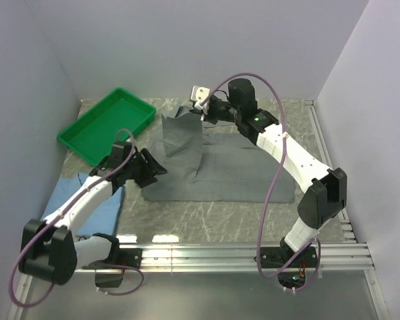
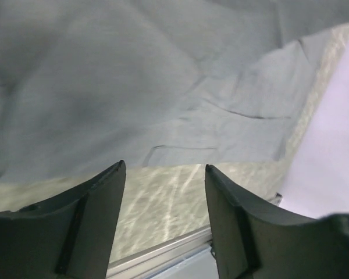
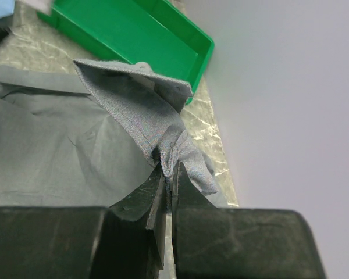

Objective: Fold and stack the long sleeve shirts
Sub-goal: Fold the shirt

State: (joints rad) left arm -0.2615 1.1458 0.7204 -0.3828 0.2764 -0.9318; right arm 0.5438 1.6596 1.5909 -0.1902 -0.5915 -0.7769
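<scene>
My right gripper carries the hanging flap back and down to the shirt's near edge next and releases it there, since the grey cloth beneath lies spread flat.
The grey long sleeve shirt lies spread across the middle of the table. Part of it is lifted and hangs as a flap from my right gripper. In the right wrist view the right gripper is shut on a bunched fold of that grey cloth. My left gripper is open at the shirt's left edge. In the left wrist view its fingers are apart, with only bare table between them and the grey shirt just beyond the tips. The light blue shirt lies at the left, partly under the left arm.
A green plastic tray sits at the back left, close to the lifted cloth, and it shows in the right wrist view as the green tray. Walls close in the table on the left, back and right. A metal rail runs along the near edge.
</scene>
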